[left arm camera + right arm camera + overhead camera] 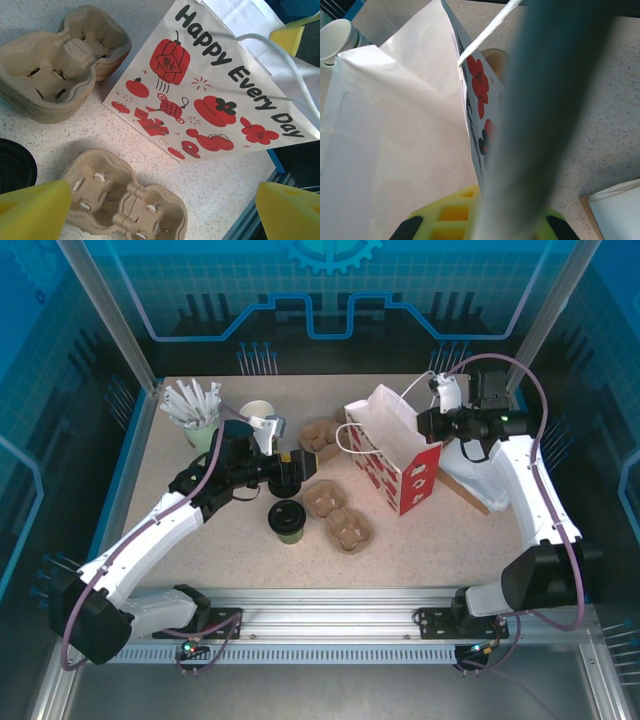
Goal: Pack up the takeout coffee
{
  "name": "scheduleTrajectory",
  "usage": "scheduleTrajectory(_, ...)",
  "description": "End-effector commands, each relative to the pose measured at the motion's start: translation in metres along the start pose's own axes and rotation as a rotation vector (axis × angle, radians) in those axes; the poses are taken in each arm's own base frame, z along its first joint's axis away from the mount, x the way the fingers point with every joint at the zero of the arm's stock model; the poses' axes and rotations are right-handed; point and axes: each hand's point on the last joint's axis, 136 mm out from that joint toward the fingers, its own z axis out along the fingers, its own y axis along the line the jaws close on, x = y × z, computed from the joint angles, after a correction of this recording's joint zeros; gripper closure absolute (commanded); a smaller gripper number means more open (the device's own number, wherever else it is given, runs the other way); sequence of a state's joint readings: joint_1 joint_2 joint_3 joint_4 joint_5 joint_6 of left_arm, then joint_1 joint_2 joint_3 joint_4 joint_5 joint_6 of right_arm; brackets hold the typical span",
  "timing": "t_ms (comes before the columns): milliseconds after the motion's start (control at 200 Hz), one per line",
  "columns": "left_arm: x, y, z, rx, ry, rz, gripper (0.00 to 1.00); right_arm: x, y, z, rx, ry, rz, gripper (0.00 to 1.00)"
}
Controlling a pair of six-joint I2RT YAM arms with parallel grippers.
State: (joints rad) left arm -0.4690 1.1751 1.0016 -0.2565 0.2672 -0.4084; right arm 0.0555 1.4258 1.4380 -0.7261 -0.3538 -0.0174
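Next, my right gripper pulls the bag's upper rim toward the pulp carriers and lets go of it, as the carriers lie across the bag from that gripper.
The takeout coffee (286, 521), an olive-green cup with a black lid, stands upright on the table near the middle front. My left gripper (292, 464) hovers behind it, open and holding nothing; its yellow fingertips (35, 210) stand wide apart above a two-cup pulp carrier (125, 197). A black round edge (15, 167) shows at the left of the left wrist view. The white paper bag (400, 455) with red prints stands open on the right. My right gripper (435, 423) is shut on its top rim, with the bag's wall (405, 125) running into the yellow finger (450, 215).
A stack of pulp carriers (322, 432) sits behind the left gripper, and the single carrier (338, 512) lies right of the coffee. Lidless cream cups (258, 412) and a green cup of white sticks (195, 415) stand at back left. Flat packaging (480, 485) lies right of the bag.
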Motion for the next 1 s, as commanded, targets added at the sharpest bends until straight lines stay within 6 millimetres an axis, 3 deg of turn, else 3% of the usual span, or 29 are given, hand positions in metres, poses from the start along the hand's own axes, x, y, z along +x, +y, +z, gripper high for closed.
scheduleTrajectory(0,-0.008,-0.012,0.0,0.034,-0.013,0.036,0.04,-0.006,0.014,0.0,-0.086,-0.001,-0.02,1.0)
scheduleTrajectory(190,-0.007,-0.01,-0.001,0.029,-0.012,0.035,0.04,-0.004,0.022,0.008,-0.121,0.024,-0.034,1.0)
scheduleTrajectory(425,-0.006,-0.008,-0.002,0.019,-0.014,0.039,0.04,-0.004,0.018,0.021,-0.118,0.039,-0.052,1.0)
scheduleTrajectory(595,-0.004,-0.007,-0.003,0.013,-0.014,0.04,0.04,-0.005,0.016,0.026,-0.105,0.058,-0.079,0.94)
scheduleTrajectory(685,-0.004,-0.006,-0.004,0.007,-0.016,0.043,0.04,-0.007,0.015,0.023,-0.088,0.058,-0.081,0.83)
scheduleTrajectory(785,-0.004,-0.002,-0.005,-0.011,-0.021,0.051,0.04,-0.01,0.009,0.013,-0.026,0.06,-0.08,0.62)
scheduleTrajectory(830,-0.005,-0.001,-0.006,-0.02,-0.025,0.055,0.03,-0.011,0.005,0.006,0.016,0.054,-0.072,0.53)
scheduleTrajectory(940,-0.005,0.001,-0.009,-0.033,-0.035,0.06,0.03,-0.013,-0.01,-0.019,0.167,0.031,-0.025,0.42)
scheduleTrajectory(995,-0.006,0.001,-0.011,-0.03,-0.04,0.059,0.02,-0.012,-0.017,-0.035,0.243,0.018,-0.002,0.28)
